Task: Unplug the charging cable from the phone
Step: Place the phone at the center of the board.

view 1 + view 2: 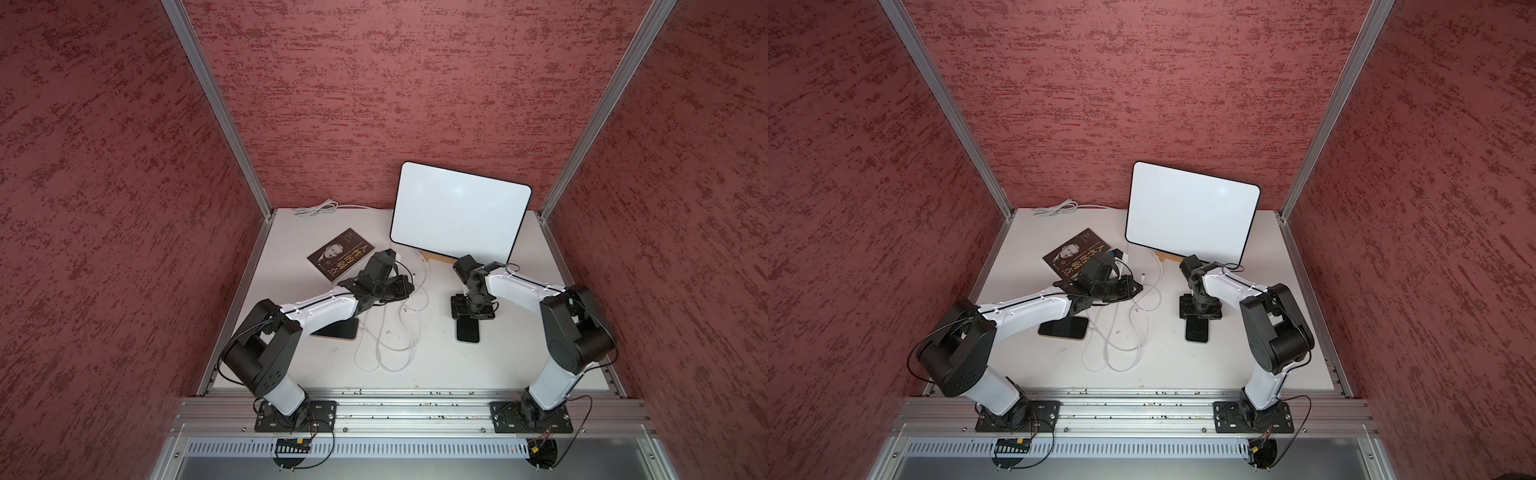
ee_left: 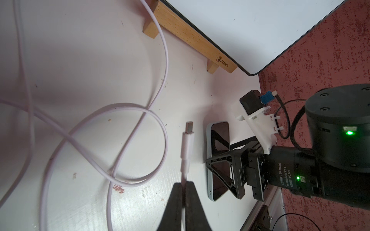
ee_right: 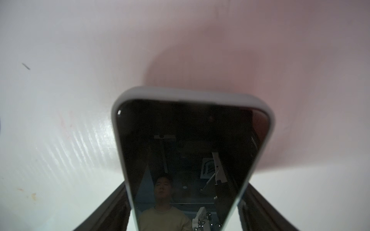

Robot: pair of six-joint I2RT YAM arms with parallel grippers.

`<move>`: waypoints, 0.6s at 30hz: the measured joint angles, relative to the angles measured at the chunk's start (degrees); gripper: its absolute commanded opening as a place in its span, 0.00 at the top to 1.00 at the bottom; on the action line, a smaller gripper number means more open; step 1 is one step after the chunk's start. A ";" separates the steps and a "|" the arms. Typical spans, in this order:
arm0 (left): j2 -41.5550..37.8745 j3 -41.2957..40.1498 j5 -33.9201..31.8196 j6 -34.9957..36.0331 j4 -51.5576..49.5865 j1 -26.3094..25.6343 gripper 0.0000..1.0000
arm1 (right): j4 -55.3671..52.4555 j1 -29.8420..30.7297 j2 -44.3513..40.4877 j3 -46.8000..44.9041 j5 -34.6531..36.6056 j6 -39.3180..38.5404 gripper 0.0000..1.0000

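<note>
I will move my left gripper outward next and let go of the unplugged cable on the tabletop by the wooden stand, because that spot is clear.
The white charging cable lies in loops mid-table. Its plug hangs free in the air, a short gap away from the phone. My left gripper is shut on the cable just behind the plug's white sleeve; it shows in both top views. The phone, dark screen up in a pale case, lies flat right of centre. My right gripper clamps the phone's two long sides, one finger on each edge.
A second dark phone lies under my left forearm. A dark book lies behind it. A white board leans on a wooden stand at the back. A coiled white cord sits in the back left corner.
</note>
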 measured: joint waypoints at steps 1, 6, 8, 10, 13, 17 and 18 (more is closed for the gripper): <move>0.17 0.00 0.11 -0.15 0.11 0.00 0.92 | 0.00 0.00 -0.02 0.00 0.02 0.02 0.10; 1.81 0.98 0.83 -0.79 0.00 -0.02 0.92 | -0.24 0.04 -1.22 0.02 0.09 0.42 0.01; 2.82 2.34 0.98 -0.85 -0.22 -0.07 0.92 | -0.42 0.07 -2.60 0.07 0.09 0.44 0.01; 4.00 3.91 1.09 -0.87 -0.24 -0.15 0.92 | -0.55 0.07 -4.13 0.13 0.13 0.44 0.01; 6.14 6.34 1.16 -1.25 -0.33 -0.17 0.93 | -0.85 0.07 -6.38 0.17 0.72 0.61 0.01; 8.83 9.70 1.70 -1.31 -0.68 -0.22 0.93 | -1.05 0.07 -9.33 0.13 1.86 1.62 0.01; 9.49 10.64 1.88 -1.31 -0.85 -0.28 0.93 | -0.96 0.07 -10.21 -0.04 2.10 1.95 0.01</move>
